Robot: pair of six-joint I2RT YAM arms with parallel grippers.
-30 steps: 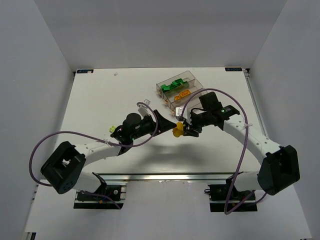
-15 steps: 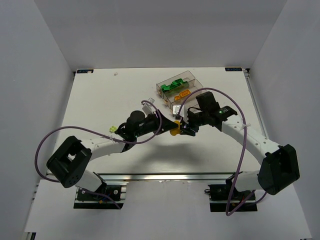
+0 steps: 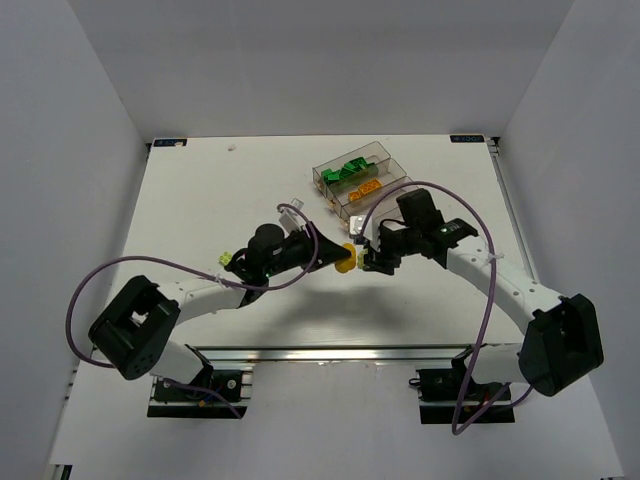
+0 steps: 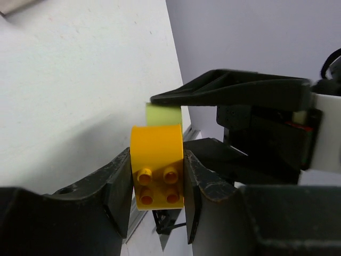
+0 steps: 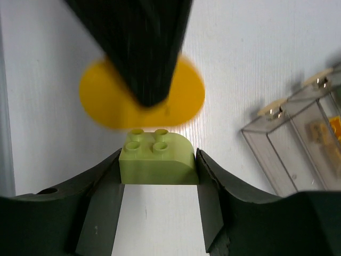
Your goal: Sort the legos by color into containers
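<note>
The robot's right gripper needs to leave the yellow brick next and turn outward over that empty container (image 5: 291, 157), the near one beside the orange legos.
In the middle of the table my two grippers meet tip to tip. My left gripper (image 4: 157, 162) is shut on a yellow rounded brick (image 4: 157, 146), studs facing the camera. My right gripper (image 5: 159, 157) is shut on a pale yellow-green brick (image 5: 159, 162), which is now apart from the yellow brick (image 5: 106, 101). From above, the yellow brick (image 3: 345, 262) shows between the left gripper (image 3: 338, 258) and the right gripper (image 3: 366, 258). The containers (image 3: 385, 153) stand behind, holding dark green legos (image 3: 347, 170) and orange legos (image 3: 366, 187).
A small pale brick (image 3: 225, 258) lies on the table beside the left arm's forearm. The containers' near end (image 5: 298, 144) is just behind the right gripper. Purple cables loop over both arms.
My left gripper has moved right up to the right gripper and closed on the yellow brick. The right gripper has kept its grip and shifted only slightly.
</note>
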